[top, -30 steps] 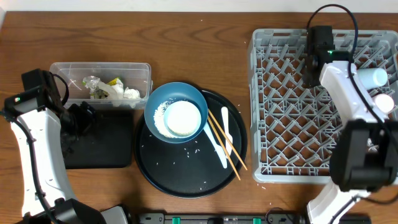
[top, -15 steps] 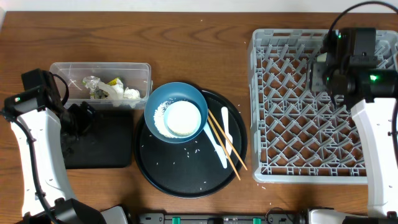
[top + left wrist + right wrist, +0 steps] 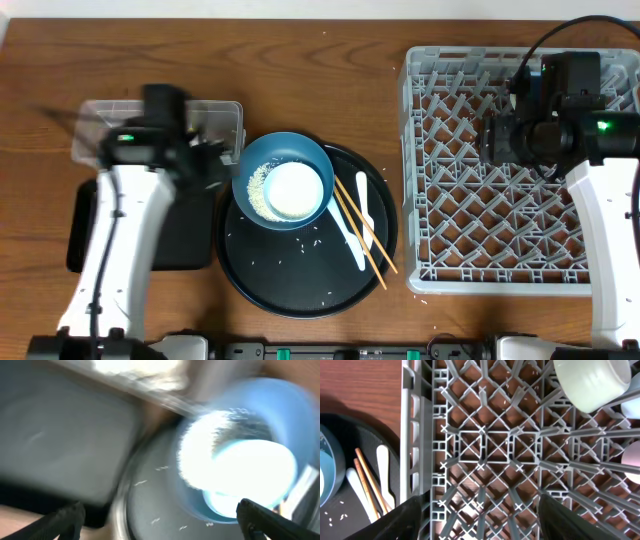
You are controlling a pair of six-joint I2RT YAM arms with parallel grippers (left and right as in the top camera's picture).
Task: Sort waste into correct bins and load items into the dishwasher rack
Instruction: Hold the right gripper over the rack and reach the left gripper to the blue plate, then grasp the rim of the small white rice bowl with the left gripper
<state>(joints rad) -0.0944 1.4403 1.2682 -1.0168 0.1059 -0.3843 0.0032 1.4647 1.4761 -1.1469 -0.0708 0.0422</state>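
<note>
My left gripper should move toward the chopsticks and down to the pale bowl's rim where it is nearest them, because the pale bowl sits inside the dark-blue bowl (image 3: 256,165).
A dark-blue bowl (image 3: 256,165) sits on the round tray with a pale bowl (image 3: 296,190) nested inside and rice grains (image 3: 261,198) beside it. My left gripper (image 3: 208,163) hovers open at the blue bowl's left rim, blurred by motion; the left wrist view shows the bowl (image 3: 287,415) ahead between its spread fingers. Wooden chopsticks (image 3: 360,231) and a white spoon (image 3: 357,228) lie right of the bowl. My right gripper (image 3: 490,140) hangs open and empty over the grey dishwasher rack (image 3: 450,230). White cups (image 3: 592,380) rest in the rack (image 3: 485,445).
The clear tub (image 3: 225,118) is mostly hidden under my left arm, and the shallow black tray (image 3: 185,235) lies below it. Loose rice is scattered on the round black tray (image 3: 300,290). Bare wooden table runs along the back edge.
My left arm has swung right from the table's left side to the tub and blue bowl. My right gripper has opened and risen over the rack.
</note>
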